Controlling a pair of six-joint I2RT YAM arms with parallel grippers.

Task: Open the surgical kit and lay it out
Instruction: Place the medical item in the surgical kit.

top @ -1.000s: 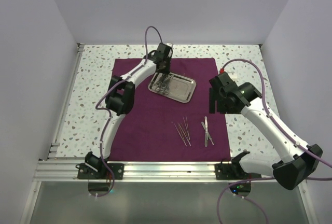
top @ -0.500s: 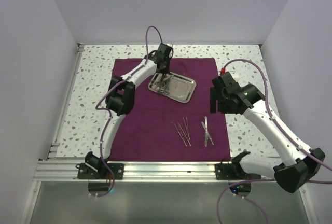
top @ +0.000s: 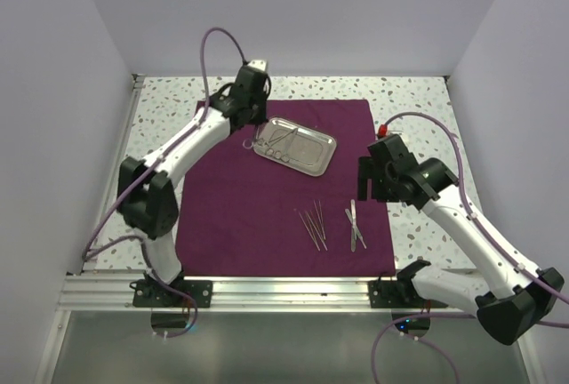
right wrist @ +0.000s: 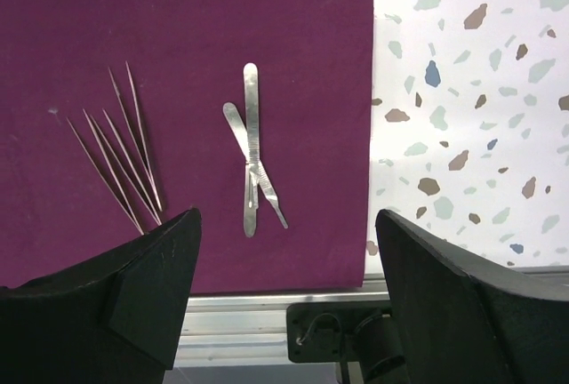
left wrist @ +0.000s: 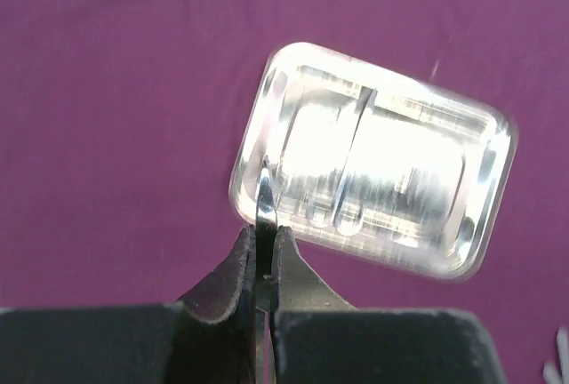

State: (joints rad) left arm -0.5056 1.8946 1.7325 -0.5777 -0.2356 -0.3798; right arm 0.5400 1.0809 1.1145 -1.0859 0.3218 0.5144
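Observation:
My left gripper moves back from the tray (top: 307, 148) next, then lowers the silver instrument onto the empty near cloth (top: 240, 215) beside the tweezers, where it has room.
The dark purple cloth (top: 240, 215) lies spread flat. The shiny steel tray (top: 307, 148) sits on its far part with ring-handled instruments (top: 279, 140) in it. My left gripper (top: 251, 133) hangs just left of the tray, shut on a thin silver instrument (left wrist: 265, 196) seen edge-on in the left wrist view, with the tray (left wrist: 391, 180) beyond it. Several probes (top: 313, 222) and a crossed pair of flat instruments (top: 356, 227) lie on the near cloth. My right gripper (top: 371, 180) is open and empty above the cloth's right edge, over the flat pair (right wrist: 252, 157) and the probes (right wrist: 120, 148).
Speckled tabletop (top: 418, 100) surrounds the cloth, also in the right wrist view (right wrist: 462, 91). An aluminium rail (top: 267, 291) runs along the near edge. White walls enclose the left, back and right sides.
My left arm has swung left from over the tray's left end to beside the tray, with a thin instrument in its jaws. The right arm has shifted slightly.

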